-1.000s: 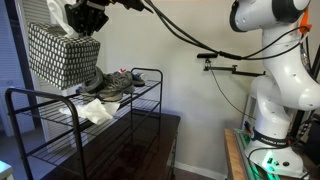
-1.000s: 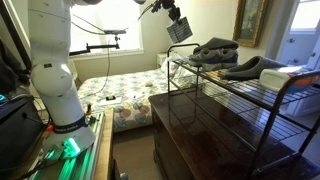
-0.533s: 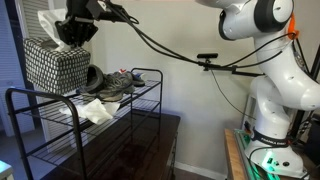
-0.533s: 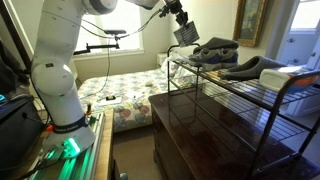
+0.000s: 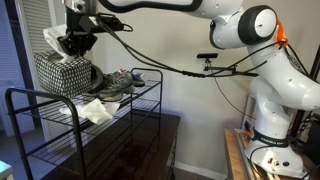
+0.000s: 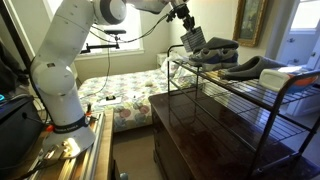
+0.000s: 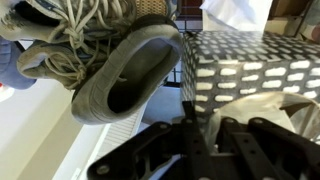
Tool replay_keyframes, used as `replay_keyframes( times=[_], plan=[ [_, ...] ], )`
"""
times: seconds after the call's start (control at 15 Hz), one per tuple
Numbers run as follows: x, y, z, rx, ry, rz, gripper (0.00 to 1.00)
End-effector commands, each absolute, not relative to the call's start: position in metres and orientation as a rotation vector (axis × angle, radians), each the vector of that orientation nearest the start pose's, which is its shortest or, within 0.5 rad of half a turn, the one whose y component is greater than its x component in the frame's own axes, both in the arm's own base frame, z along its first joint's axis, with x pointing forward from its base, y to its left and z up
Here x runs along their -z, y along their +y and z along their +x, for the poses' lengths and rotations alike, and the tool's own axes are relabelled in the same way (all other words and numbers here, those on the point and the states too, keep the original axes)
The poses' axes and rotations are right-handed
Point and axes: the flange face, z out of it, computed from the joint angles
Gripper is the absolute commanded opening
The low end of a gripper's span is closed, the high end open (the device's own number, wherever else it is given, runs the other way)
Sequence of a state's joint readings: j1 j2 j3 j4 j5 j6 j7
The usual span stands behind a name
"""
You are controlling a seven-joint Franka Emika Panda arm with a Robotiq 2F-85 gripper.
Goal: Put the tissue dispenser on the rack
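The dispenser hangs raised, close beside the grey shoe. Next, my gripper moves away from that shoe and down onto the rack's top shelf [image 5: 61,106] for release.
The speckled black-and-white tissue dispenser [image 5: 63,72] hangs from my gripper [image 5: 76,42], which is shut on its top near the white tissue [image 5: 54,38]. It is held just above the top tier of the black wire rack [image 5: 60,100], next to the grey shoes [image 5: 112,84]. In an exterior view the dispenser [image 6: 194,40] is at the rack's [image 6: 250,95] end rail. In the wrist view the dispenser [image 7: 250,65] fills the right side, with my gripper [image 7: 200,135] clamped on its edge and a grey shoe [image 7: 125,70] beside it.
A crumpled white cloth [image 5: 98,112] lies on the rack's top tier in front of the shoes. Grey shoes [image 6: 225,52] sit along the top tier. A dark wooden cabinet [image 6: 200,130] stands under the rack. A bed [image 6: 120,90] is behind.
My gripper has carried the dispenser lower and further over the rack's top tier, closer to the grey shoes.
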State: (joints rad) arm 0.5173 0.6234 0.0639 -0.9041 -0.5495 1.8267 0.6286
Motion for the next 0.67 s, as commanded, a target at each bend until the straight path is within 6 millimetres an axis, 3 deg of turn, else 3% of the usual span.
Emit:
replay_keyframes(
  times=[0.0,0.6],
  plan=[
    [-0.575,0.363,0.661,0.828,0.040,-3.299,0.02],
    [-0.573,0.384,0.657,0.721,0.084,-3.213,0.02]
  ],
)
